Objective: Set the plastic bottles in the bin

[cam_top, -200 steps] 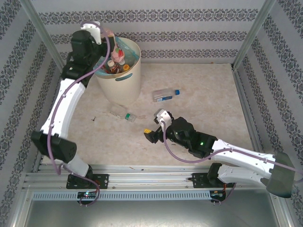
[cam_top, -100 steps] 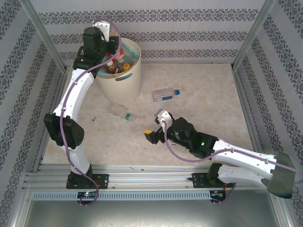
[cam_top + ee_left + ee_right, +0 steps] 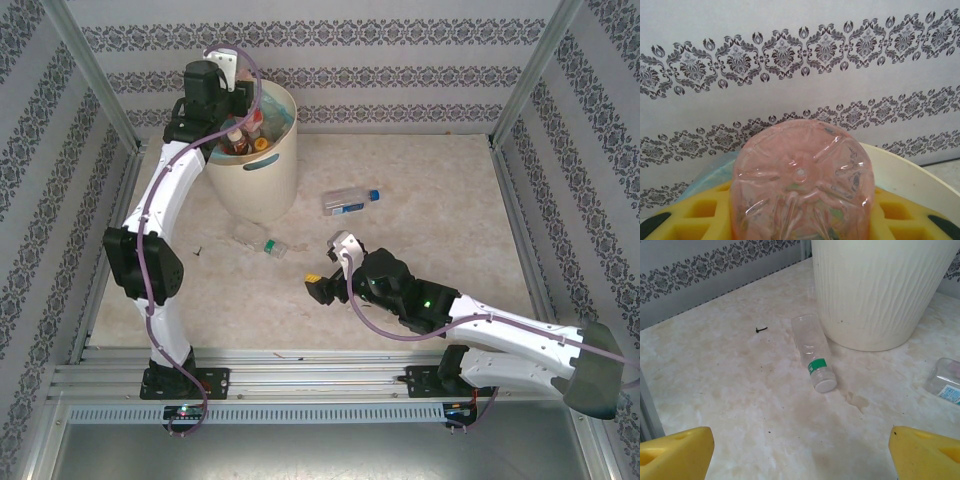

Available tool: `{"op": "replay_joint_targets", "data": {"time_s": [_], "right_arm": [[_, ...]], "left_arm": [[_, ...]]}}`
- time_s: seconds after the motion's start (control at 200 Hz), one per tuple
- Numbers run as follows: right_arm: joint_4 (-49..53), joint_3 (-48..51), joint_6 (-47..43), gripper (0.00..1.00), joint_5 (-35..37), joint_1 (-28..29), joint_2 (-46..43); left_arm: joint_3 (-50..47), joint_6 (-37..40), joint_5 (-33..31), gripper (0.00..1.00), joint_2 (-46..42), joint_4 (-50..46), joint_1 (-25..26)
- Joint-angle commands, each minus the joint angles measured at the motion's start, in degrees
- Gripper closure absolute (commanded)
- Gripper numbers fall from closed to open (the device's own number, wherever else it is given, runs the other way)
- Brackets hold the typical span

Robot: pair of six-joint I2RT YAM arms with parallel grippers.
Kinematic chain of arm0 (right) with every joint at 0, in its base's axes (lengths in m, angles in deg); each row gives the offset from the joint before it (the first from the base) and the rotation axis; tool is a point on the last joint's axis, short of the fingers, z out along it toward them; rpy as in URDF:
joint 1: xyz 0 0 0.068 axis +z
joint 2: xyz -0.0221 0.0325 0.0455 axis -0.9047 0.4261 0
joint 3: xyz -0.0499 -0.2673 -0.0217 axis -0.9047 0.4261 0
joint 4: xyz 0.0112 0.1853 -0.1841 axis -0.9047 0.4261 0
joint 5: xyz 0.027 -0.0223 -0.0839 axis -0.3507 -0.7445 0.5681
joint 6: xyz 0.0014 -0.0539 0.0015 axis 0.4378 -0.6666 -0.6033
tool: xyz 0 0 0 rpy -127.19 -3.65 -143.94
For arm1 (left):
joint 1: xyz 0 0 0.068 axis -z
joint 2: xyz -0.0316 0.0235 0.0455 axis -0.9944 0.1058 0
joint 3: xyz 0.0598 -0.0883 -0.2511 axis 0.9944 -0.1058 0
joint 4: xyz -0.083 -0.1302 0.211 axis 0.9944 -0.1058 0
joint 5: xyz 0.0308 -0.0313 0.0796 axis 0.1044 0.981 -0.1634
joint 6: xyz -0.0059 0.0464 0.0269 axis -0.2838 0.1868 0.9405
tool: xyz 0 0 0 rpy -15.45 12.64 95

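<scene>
To get the pink-tinted clear bottle in with the others, my left gripper will lower it slightly toward the bin's turquoise liner first, then open.
My left gripper (image 3: 238, 85) hangs over the back left rim of the cream bin (image 3: 258, 170), shut on a pink-tinted clear bottle (image 3: 801, 175) whose base faces the left wrist camera. Several bottles (image 3: 246, 138) lie inside the bin. A clear bottle with a green band (image 3: 262, 243) lies on the table against the bin's foot, also seen in the right wrist view (image 3: 815, 347). A clear bottle with a blue cap (image 3: 350, 201) lies to the bin's right. My right gripper (image 3: 324, 263) hovers open above the table near the green-band bottle, nothing between its fingers (image 3: 675, 452).
A small black screw (image 3: 200, 250) lies left of the green-band bottle. Patterned walls and metal posts (image 3: 95, 75) close in the table. The bin's turquoise liner (image 3: 715, 167) shows beside the held bottle. The right arm's body (image 3: 470, 320) stretches across the near right.
My left arm has swung right and down, carrying the pink bottle from beside the bin's left rim to over it. The right arm has not moved.
</scene>
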Motion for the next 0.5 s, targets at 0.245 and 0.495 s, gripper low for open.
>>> {"op": "replay_joint_targets", "data": {"time_s": [0.245,0.495], "right_arm": [[1.3,-1.1,1.7,0.1,-1.1,0.2,1.7],[1.1,-0.7,2.7,0.1,-0.5,0.2,2.4]], "left_arm": [[-7.3,-8.4,6.6,0.72,6.3,-4.9,-2.0],[-9.5,-3.6,4.0,0.73,6.0,-7.5,-1.8]]}}
